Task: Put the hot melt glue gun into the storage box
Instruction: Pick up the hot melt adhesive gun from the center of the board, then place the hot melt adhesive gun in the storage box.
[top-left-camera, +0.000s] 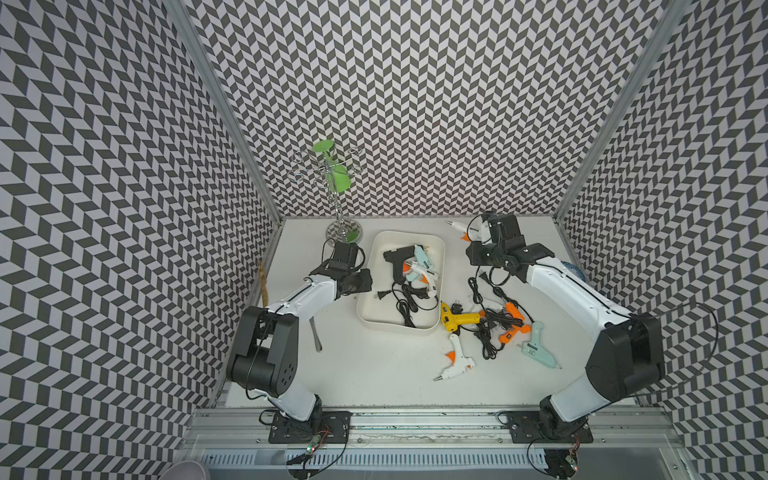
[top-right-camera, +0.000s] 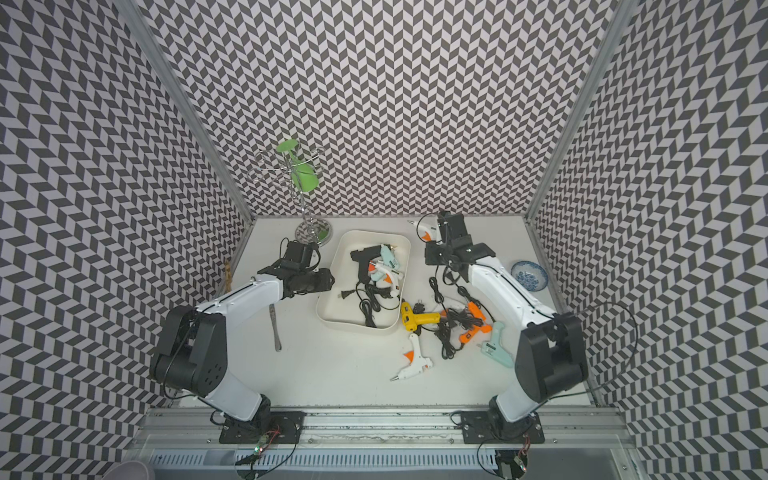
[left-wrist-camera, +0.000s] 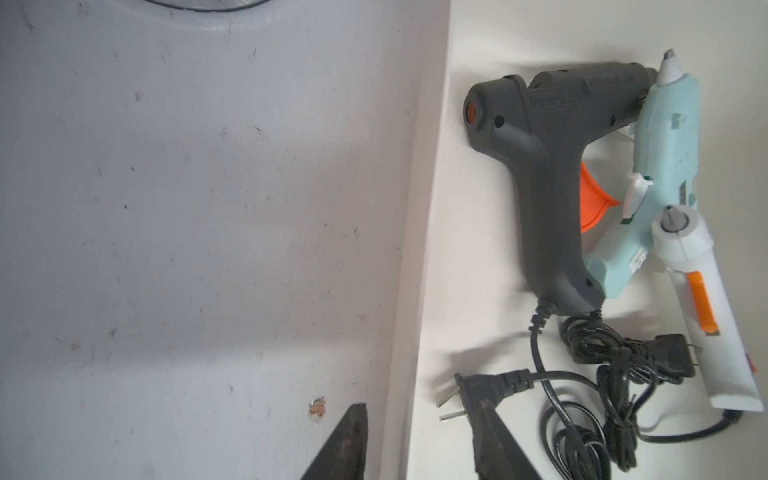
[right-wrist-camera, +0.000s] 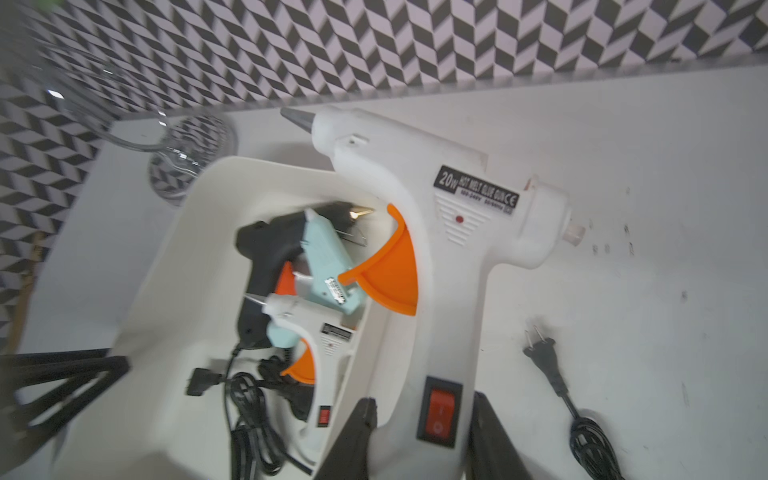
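Observation:
My right gripper moves across the box's side next, then down over the box's pale blue gun (top-left-camera: 424, 257) (right-wrist-camera: 329, 262), and releases, since the held gun still hangs outside.
A white hot melt glue gun (right-wrist-camera: 419, 199) with an orange trigger is held by its handle in my right gripper (right-wrist-camera: 424, 405), which is shut on it. In both top views this gun (top-left-camera: 464, 229) (top-right-camera: 424, 229) is near the back wall, just right of the storage box's far corner. The cream storage box (top-left-camera: 388, 246) (top-right-camera: 345, 257) holds a black gun (left-wrist-camera: 540, 166), a pale blue one (left-wrist-camera: 665, 137), a white one (left-wrist-camera: 702, 311) and their cords. My left gripper (left-wrist-camera: 419, 409) is open, its fingers straddling the box's left wall (left-wrist-camera: 415, 208).
Yellow (top-left-camera: 457, 319), orange (top-left-camera: 513, 324), pale blue (top-left-camera: 536, 345) and white (top-left-camera: 455, 361) guns lie with tangled cords right of the box. A wire stand with a green piece (top-left-camera: 338, 183) stands at the back left. A patterned bowl (top-right-camera: 528, 275) sits at the right, a metal utensil (top-left-camera: 315, 336) front left.

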